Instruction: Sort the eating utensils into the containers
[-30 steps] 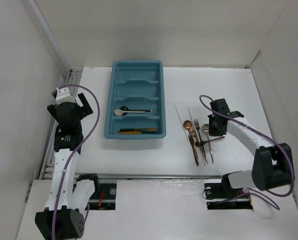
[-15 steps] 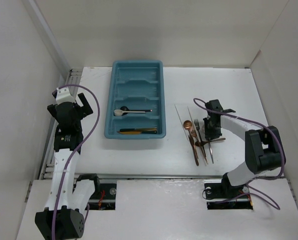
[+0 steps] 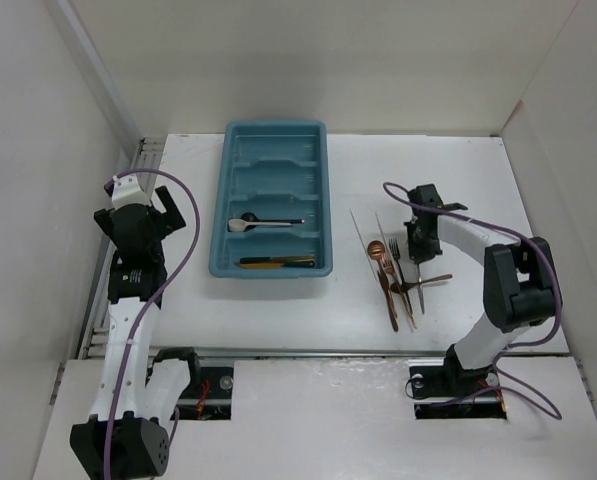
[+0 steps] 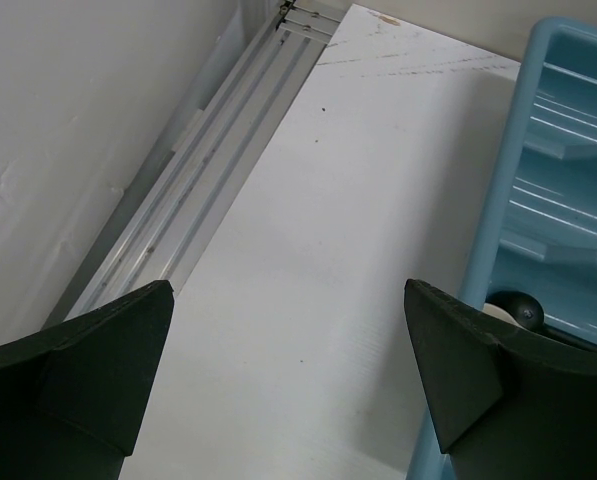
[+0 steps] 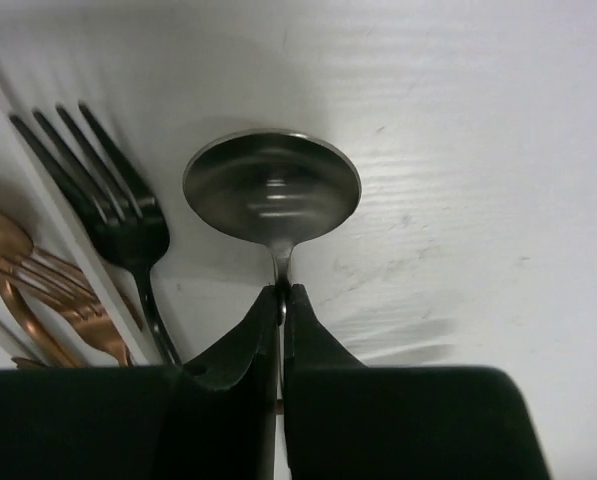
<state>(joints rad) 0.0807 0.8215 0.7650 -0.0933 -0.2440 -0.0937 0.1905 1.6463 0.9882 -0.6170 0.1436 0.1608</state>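
Note:
A spoon lies in the tray's spoon slot [image 3: 272, 217], so my right gripper next moves up, to the left in the top view, then down over that slot to release.
My right gripper [image 5: 281, 292] is shut on the neck of a silver spoon [image 5: 273, 185], whose bowl sticks out ahead of the fingers, low over the table. A black fork [image 5: 128, 225] and copper utensils [image 5: 38, 290] lie just left of it. In the top view my right gripper [image 3: 418, 240] is at the right edge of the utensil pile [image 3: 393, 285]. The teal tray [image 3: 221, 200] holds a spoon [image 3: 263, 223] in one slot and gold and black utensils [image 3: 276, 261] in the nearest slot. My left gripper [image 3: 153, 215] is open and empty, left of the tray.
Thin silver chopsticks [image 3: 363, 232] lie at the pile's far side. White walls enclose the table; a metal rail [image 4: 208, 170] runs along its left edge. The tray's rim [image 4: 498, 220] is close to my left gripper's right finger [image 4: 458, 360].
My right gripper has moved left and away from the base, over the right edge of the utensil pile, and its elbow has swung in. The left arm has not moved.

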